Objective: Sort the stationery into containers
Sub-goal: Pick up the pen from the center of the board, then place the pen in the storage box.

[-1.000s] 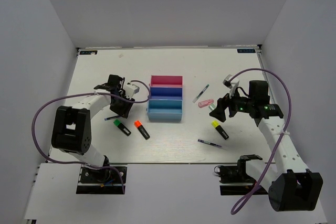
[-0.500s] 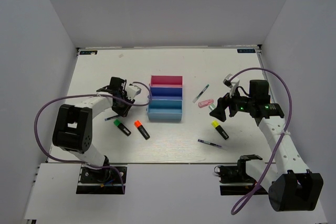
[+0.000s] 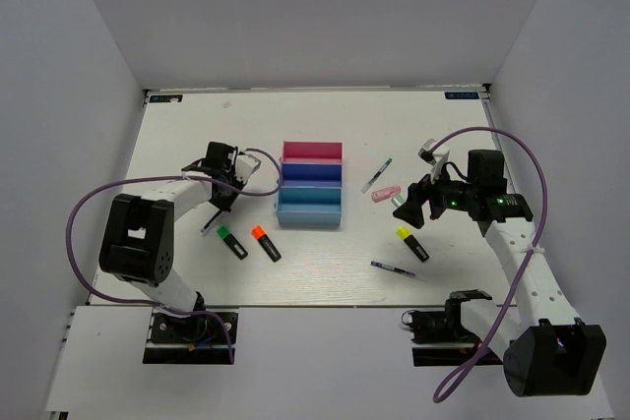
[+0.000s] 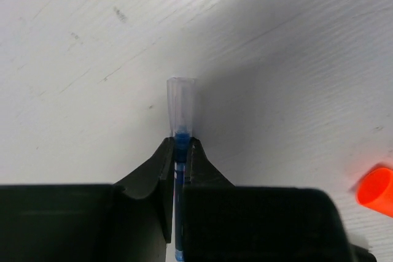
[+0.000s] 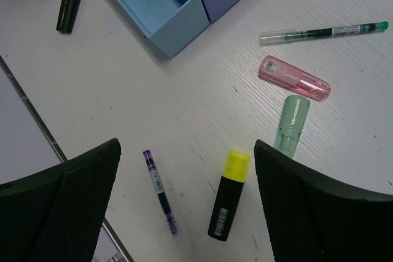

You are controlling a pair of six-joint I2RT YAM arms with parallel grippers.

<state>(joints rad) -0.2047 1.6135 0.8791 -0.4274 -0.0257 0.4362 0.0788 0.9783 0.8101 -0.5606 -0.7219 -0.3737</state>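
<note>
I need to lift my left gripper outward next, over the pink tray (image 3: 313, 151), to let go of the pen, because the pink tray is outward of the gripper, to the right in the top view.
My left gripper (image 3: 225, 182) is shut on a thin blue pen (image 4: 182, 99); its clear cap pokes out past the fingertips over the white table. Part of that pen (image 3: 209, 223) shows below the gripper, left of the containers. The containers are joined trays: pink (image 3: 312, 153), dark blue (image 3: 311, 173) and light blue (image 3: 310, 206). My right gripper (image 5: 186, 170) hangs open above a yellow-capped highlighter (image 5: 228, 196) and a purple slim pen (image 5: 161, 191), holding nothing. A mint marker (image 5: 292, 124), a pink marker (image 5: 294, 77) and a green slim pen (image 5: 323, 31) lie beyond.
A green-capped highlighter (image 3: 231, 241) and an orange-capped highlighter (image 3: 266, 243) lie in front of the trays, to the left. The orange cap (image 4: 376, 189) shows at the right edge of the left wrist view. White walls enclose the table on three sides.
My left gripper has closed on the blue pen and shifted slightly, and the pen has turned with it. The right arm has not moved.
</note>
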